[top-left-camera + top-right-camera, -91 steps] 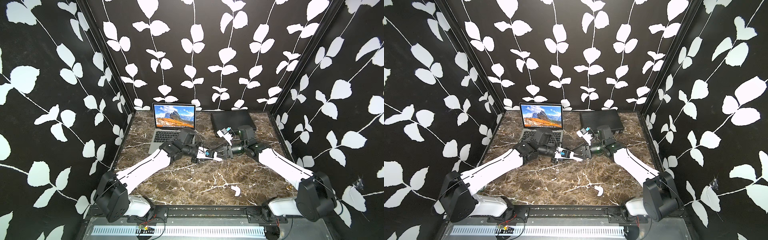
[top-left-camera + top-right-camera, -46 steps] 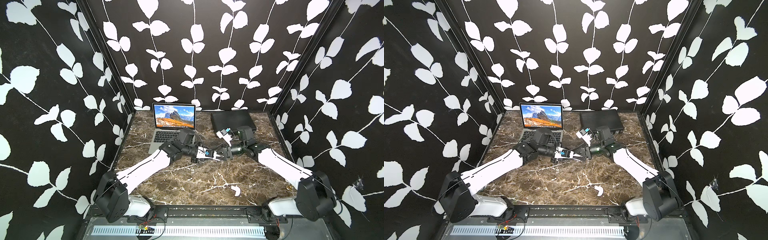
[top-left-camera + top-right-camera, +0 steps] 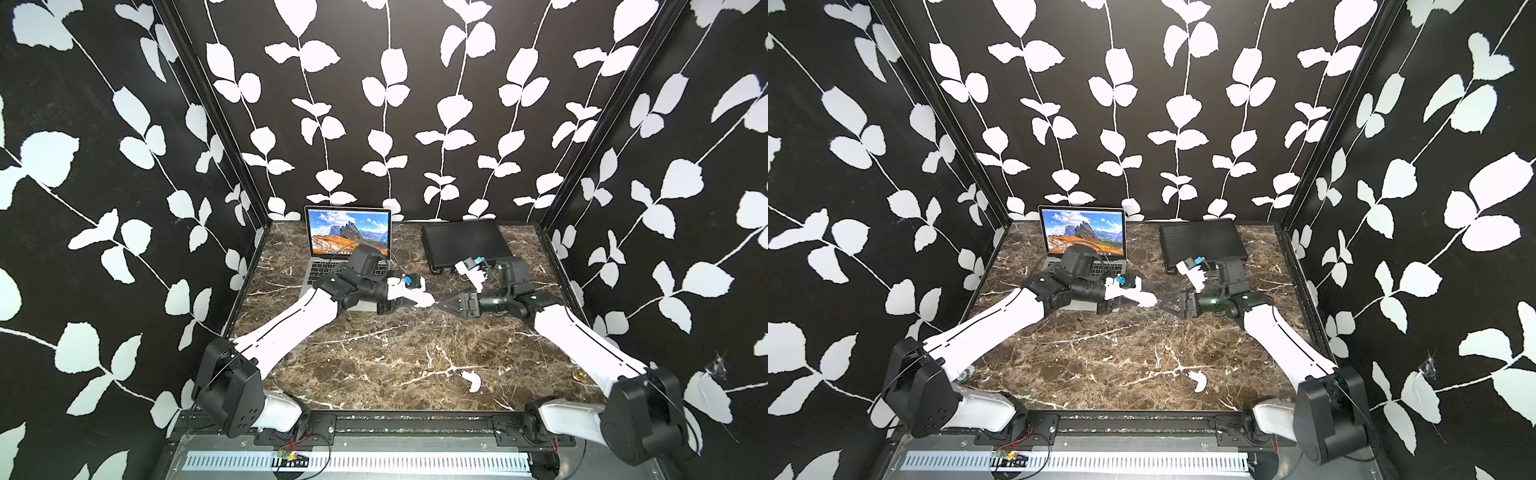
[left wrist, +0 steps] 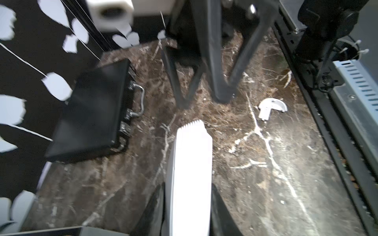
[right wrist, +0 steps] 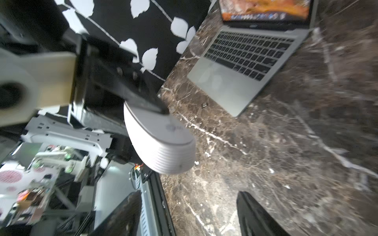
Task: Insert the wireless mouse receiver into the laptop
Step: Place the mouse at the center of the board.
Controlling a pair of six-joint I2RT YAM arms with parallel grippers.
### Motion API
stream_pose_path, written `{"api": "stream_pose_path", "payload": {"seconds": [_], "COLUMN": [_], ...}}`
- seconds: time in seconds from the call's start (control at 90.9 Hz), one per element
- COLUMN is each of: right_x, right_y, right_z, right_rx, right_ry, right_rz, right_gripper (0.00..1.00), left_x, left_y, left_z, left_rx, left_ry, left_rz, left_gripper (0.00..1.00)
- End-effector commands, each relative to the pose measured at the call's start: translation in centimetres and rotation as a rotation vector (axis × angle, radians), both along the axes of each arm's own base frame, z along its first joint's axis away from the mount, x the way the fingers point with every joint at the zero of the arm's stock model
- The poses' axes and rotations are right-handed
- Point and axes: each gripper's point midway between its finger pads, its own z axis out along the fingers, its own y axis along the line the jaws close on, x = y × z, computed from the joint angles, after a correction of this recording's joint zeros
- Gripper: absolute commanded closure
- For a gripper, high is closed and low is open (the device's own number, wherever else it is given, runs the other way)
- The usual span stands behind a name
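My left gripper brings the mouse (image 3: 417, 296) down and back to release it next, since the clear marble in front of the laptop lies below and back from the gripper.
My left gripper (image 3: 409, 300) (image 4: 187, 185) is shut on the white wireless mouse (image 3: 417, 296) (image 3: 1140, 297) (image 4: 190, 163). It holds the mouse above the marble, rear end sticking out toward my right gripper (image 3: 443, 304) (image 5: 189, 193). That gripper is open and empty, its fingertips just short of the mouse (image 5: 161, 143). The silver laptop (image 3: 349, 235) (image 3: 1084, 232) (image 5: 241, 67) stands open at the back left, partly behind my left arm. A tiny dark-and-silver piece (image 5: 204, 105) lies on the marble near its front corner. It is too small to tell whether that is the receiver.
A flat black case (image 3: 463, 243) (image 4: 94, 114) with a handle lies at the back right. A loose white curved cover piece (image 3: 473, 380) (image 4: 270, 106) lies near the front right. Patterned walls close in three sides, and a black rail runs along the front.
My right gripper's jaws have spread wider in front of the mouse. The left gripper and the mouse have turned and moved toward the back.
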Motion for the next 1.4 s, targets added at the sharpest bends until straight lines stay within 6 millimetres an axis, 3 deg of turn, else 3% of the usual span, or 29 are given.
{"api": "stream_pose_path", "payload": {"seconds": [0.0, 0.165, 0.297, 0.572, 0.66, 0.726, 0.836, 0.891, 0.979, 1.067, 1.155, 1.243, 1.331, 1.386], "right_x": [1.3, 2.1, 2.3, 2.0, 2.1, 2.2, 2.5, 2.6, 2.8, 2.7, 2.9, 3.1, 3.3, 3.3], "right_y": [-1.2, -0.9, -0.3, -0.4, -0.4, -0.3, -0.1, 0.1, 0.5, 0.8, 0.8, 0.7, 0.6, 0.6], "right_z": [0.4, -0.1, -1.4, -3.6, -3.7, -3.5, -3.0, -2.6, -2.4, -2.6, -2.7, -2.7, -2.7, -2.7], "right_rx": [-0.063, -0.061, -0.061, -0.125, -0.133, -0.129, -0.139, -0.140, -0.153, -0.191, -0.196, -0.211, -0.230, -0.235], "right_ry": [-0.056, -0.043, 0.008, 0.022, 0.010, -0.011, -0.063, -0.097, -0.136, -0.160, -0.174, -0.180, -0.185, -0.191], "right_rz": [-0.091, -0.088, -0.081, -0.113, -0.117, -0.117, -0.119, -0.118, -0.119, -0.106, -0.114, -0.117, -0.116, -0.116], "right_gripper": [0.24, 0.24, 0.24, 0.22, 0.21, 0.21, 0.20, 0.20, 0.21, 0.21, 0.21, 0.21, 0.22, 0.22], "left_x": [-3.0, -5.9, -6.5, -6.7, -6.6, -6.1, -4.9, -4.0, -2.7, -0.1, 0.7, 1.4, 1.4, 1.1], "left_y": [1.2, 2.2, 2.5, 2.6, 3.1, 3.5, 4.0, 4.5, 5.4, 8.1, 11.1, 14.3, 17.5, 18.3], "left_z": [-4.4, -9.4, -13.0, -16.6, -17.5, -17.4, -15.9, -14.8, -12.6, -10.8, -9.3, -8.8, -8.6, -8.9], "left_rx": [0.134, 0.246, 0.361, 0.482, 0.520, 0.525, 0.473, 0.447, 0.412, 0.412, 0.479, 0.527, 0.545, 0.525], "left_ry": [0.229, 0.428, 0.567, 0.712, 0.733, 0.736, 0.750, 0.750, 0.716, 0.629, 0.489, 0.398, 0.420, 0.455], "left_rz": [0.145, 0.286, 0.374, 0.457, 0.491, 0.523, 0.567, 0.595, 0.637, 0.762, 0.837, 0.942, 1.088, 1.148], "left_gripper": [0.76, 0.71, 0.71, 0.61, 0.48, 0.26, 0.18, 0.03, 0.01, 0.01, 0.01, 0.01, 0.01, 0.01]}}
